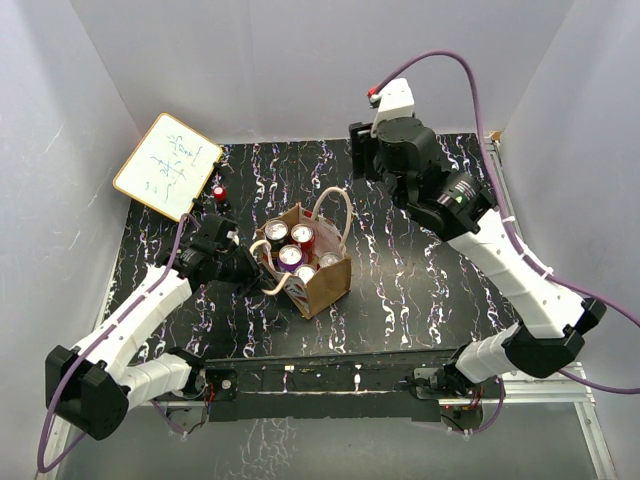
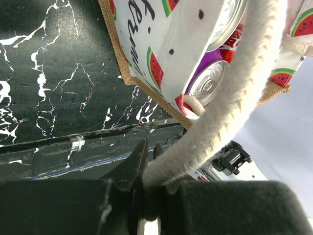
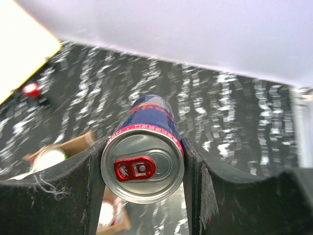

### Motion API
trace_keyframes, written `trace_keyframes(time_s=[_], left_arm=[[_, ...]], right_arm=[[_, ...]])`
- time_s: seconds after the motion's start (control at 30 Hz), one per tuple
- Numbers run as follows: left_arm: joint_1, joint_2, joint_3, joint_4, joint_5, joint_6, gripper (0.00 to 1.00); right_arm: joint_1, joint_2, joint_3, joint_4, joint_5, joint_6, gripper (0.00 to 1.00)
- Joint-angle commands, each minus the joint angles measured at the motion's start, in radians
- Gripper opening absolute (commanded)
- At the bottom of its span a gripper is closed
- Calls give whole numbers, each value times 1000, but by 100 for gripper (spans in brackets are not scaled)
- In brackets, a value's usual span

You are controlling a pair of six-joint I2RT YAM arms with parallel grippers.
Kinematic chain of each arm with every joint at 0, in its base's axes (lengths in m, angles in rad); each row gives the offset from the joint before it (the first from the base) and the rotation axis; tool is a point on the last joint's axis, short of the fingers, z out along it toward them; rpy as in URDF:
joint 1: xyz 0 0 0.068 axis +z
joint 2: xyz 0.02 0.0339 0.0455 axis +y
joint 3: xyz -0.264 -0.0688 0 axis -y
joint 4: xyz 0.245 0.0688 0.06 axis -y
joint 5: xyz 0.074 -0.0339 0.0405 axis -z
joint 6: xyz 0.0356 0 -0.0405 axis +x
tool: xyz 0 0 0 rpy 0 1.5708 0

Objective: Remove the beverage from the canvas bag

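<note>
I will next lower my right gripper onto the bare table, moving it away from the bag and toward the metal bar. The blue beverage can (image 3: 146, 122) hangs clear of the bag.
The tan canvas bag (image 1: 322, 285) stands upright mid-table with several cans (image 1: 290, 257) inside. My left gripper (image 1: 255, 268) is at its left side, shut on an off-white rope handle (image 2: 230, 98); the rope runs into the closed jaws (image 2: 150, 169). The bag's watermelon-print lining (image 2: 161, 44) and a purple can (image 2: 208, 81) show close above. My right gripper (image 1: 365, 152) is raised over the table's back, behind the bag, shut on a blue beverage can (image 3: 146, 122) with a red tab, gripped by its sides between both fingers (image 3: 143, 152). The bag's edge (image 3: 73, 144) lies below, lower left.
A whiteboard (image 1: 168, 165) leans at the back left corner. A small red object (image 1: 218, 192) sits on the table just behind the left gripper. White walls close in the table on three sides. A metal rail (image 1: 500, 185) runs along the right edge.
</note>
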Motion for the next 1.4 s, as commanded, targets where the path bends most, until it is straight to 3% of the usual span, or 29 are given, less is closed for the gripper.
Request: trace_keyframes(time_s=[0.0,0.13,0.3,0.43,0.77,1.37], left_arm=[[4,17,21,19,24,10,0],[4,28,21,26,29,14,0],[4,34,22,18,31,23,0],[4,32,21,10,52,29,0],[4,67,68,-118,58,150,0],[5,168,211,-271,-3,325,0]], right_arm=[[-11,-34,-4,177,414,-156,7],[-62,-71,-180,177,417,-150,7],[-244,-95,-381,105,143,78,7],[-292,-70,-471,123,38,151,7],[-363,73,-433,231,-54,172,7],[-501,452,-146,233,-121,200,8]])
